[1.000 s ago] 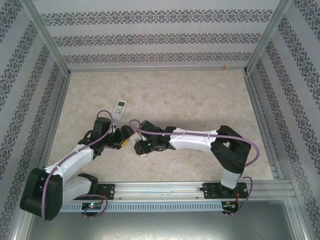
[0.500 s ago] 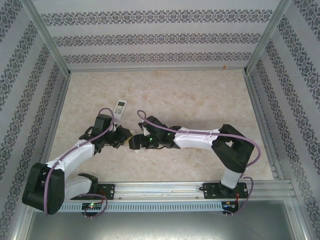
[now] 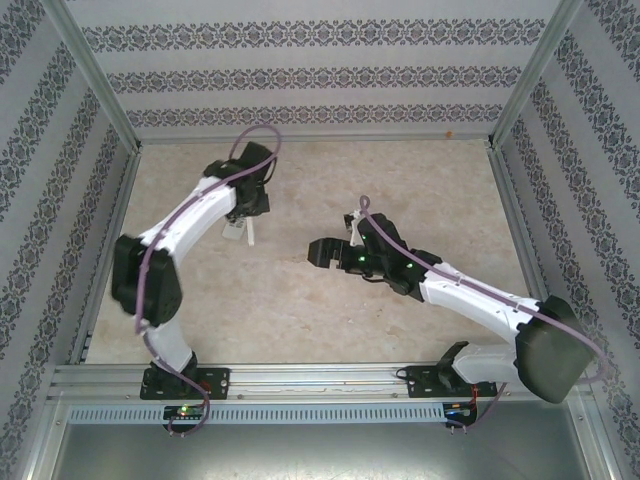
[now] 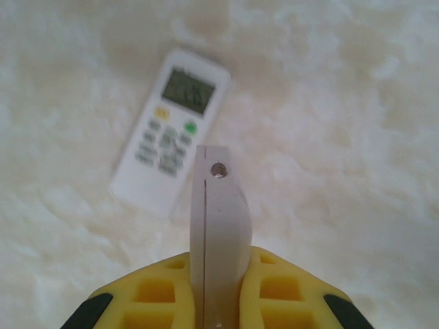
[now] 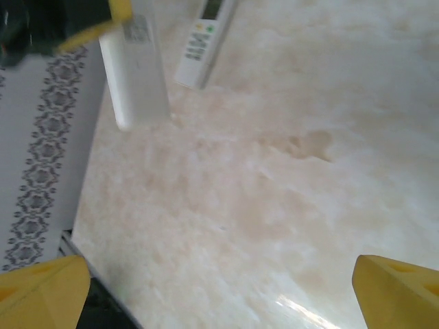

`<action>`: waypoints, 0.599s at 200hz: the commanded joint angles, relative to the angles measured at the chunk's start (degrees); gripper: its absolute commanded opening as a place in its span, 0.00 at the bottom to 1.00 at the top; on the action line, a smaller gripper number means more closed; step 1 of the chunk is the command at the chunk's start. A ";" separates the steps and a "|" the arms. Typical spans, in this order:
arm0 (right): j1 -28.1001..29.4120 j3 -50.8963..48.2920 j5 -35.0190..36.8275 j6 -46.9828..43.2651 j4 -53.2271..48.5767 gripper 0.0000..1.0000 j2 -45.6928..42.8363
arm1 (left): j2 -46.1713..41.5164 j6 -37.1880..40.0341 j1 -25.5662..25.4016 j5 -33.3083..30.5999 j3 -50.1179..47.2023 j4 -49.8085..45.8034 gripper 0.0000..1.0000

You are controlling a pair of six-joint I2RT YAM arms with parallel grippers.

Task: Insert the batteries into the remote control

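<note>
I need to lower my left gripper next to the bare tabletop (image 3: 262, 232) (image 4: 267, 164) beside the second remote, since the tabletop is below the gripper. Then I will tilt the edge-on remote flat to release it.
My left gripper (image 4: 219, 274) is shut on a white remote (image 4: 219, 226), held edge-on and pointing down; the same held remote (image 5: 134, 68) hangs from yellow fingers in the right wrist view. In the top view the left gripper (image 3: 245, 212) hovers at the far left of the table with that remote (image 3: 248, 234) below it. A second white remote (image 4: 171, 130) lies button side up on the table, just left of the held one. My right gripper (image 3: 320, 252) is open and empty over mid-table, its fingers (image 5: 41, 291) wide apart. The batteries are out of view.
The marble-patterned table top (image 3: 420, 190) is bounded by patterned walls and a metal frame (image 3: 110, 200). The left wall (image 5: 41, 137) stands close behind the held remote. Both arm bases sit on the near rail (image 3: 320, 378).
The two grippers, close together near the front centre before, have parted. The left arm swung up to the far left with the remote; the right arm drew back to the right, open.
</note>
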 commanded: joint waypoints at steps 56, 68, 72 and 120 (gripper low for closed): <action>-4.72 -5.59 3.74 -2.95 -8.78 0.98 -12.30 | 31.65 7.03 -6.44 -25.30 30.11 -17.84 0.00; -5.51 -5.93 3.54 -3.37 -10.43 0.98 -13.67 | 33.70 6.97 -6.81 -27.07 30.96 -17.12 0.00; -5.71 -6.05 3.68 -3.47 -10.96 0.98 -14.25 | 34.51 7.03 -6.99 -27.84 31.34 -17.14 0.00; -9.43 -8.00 2.14 -3.76 -12.26 0.98 -17.80 | 41.43 7.19 -8.25 -28.12 33.69 -15.82 0.07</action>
